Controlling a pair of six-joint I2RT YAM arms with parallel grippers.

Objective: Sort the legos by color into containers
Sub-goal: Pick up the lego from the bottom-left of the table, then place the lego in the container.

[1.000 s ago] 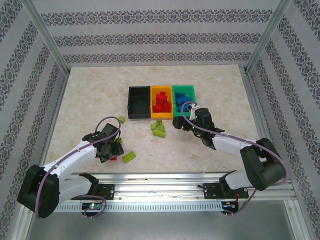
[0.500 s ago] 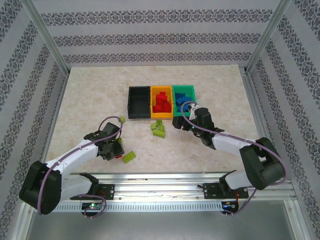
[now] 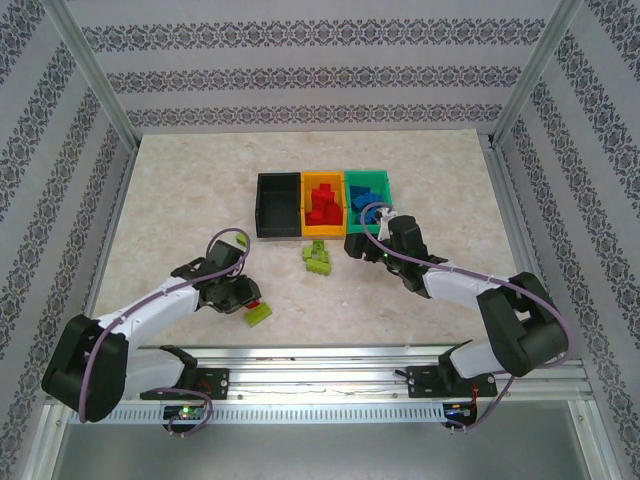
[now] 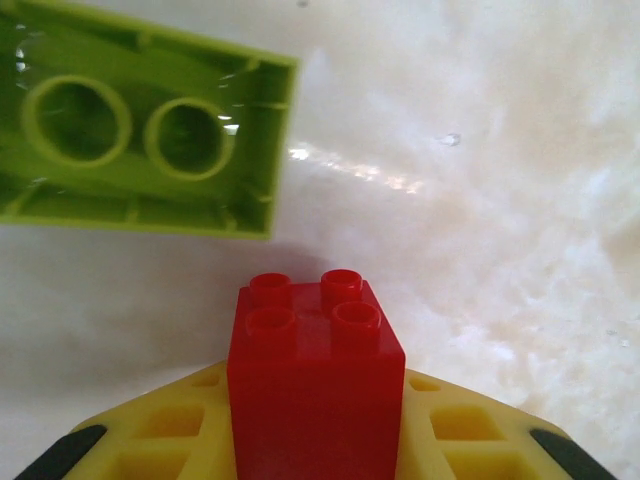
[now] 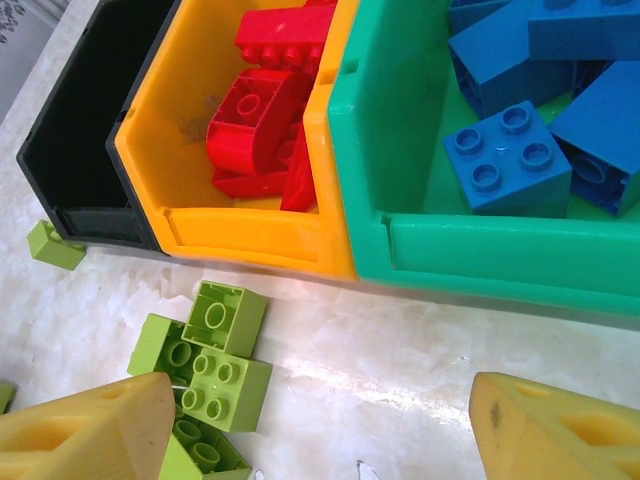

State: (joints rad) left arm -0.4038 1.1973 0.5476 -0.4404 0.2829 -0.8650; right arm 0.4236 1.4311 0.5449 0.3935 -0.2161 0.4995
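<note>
Next, my left gripper lifts the red lego and carries it outward over the orange-yellow bin [image 3: 323, 205] to release it there, because that bin already holds the red legos.
My left gripper [image 3: 247, 299] is shut on a red lego [image 4: 315, 380], which sticks out studs-forward between the yellow fingers [image 4: 150, 435] just above the table. A lime lego [image 4: 140, 150] lies studs-down right beside it [image 3: 258, 315]. My right gripper [image 5: 325, 440] stands open and empty over bare table in front of the containers. They are a black bin [image 5: 80, 150], an orange-yellow bin [image 5: 250, 235] holding red legos [image 5: 265, 110] and a green bin [image 5: 500, 250] holding blue legos [image 5: 520, 150]. A cluster of lime legos [image 5: 210, 380] lies by its left finger.
The three bins stand in a row at mid-table [image 3: 278, 205], black on the left. A small lime brick [image 5: 55, 245] lies at the black bin's near left corner. The lime cluster [image 3: 318, 256] sits between the two grippers. Patterned walls enclose the table.
My left gripper closed on the red lego near the table's front left, then carried it a little to the right, up beside the lone lime lego. The right arm stayed put.
</note>
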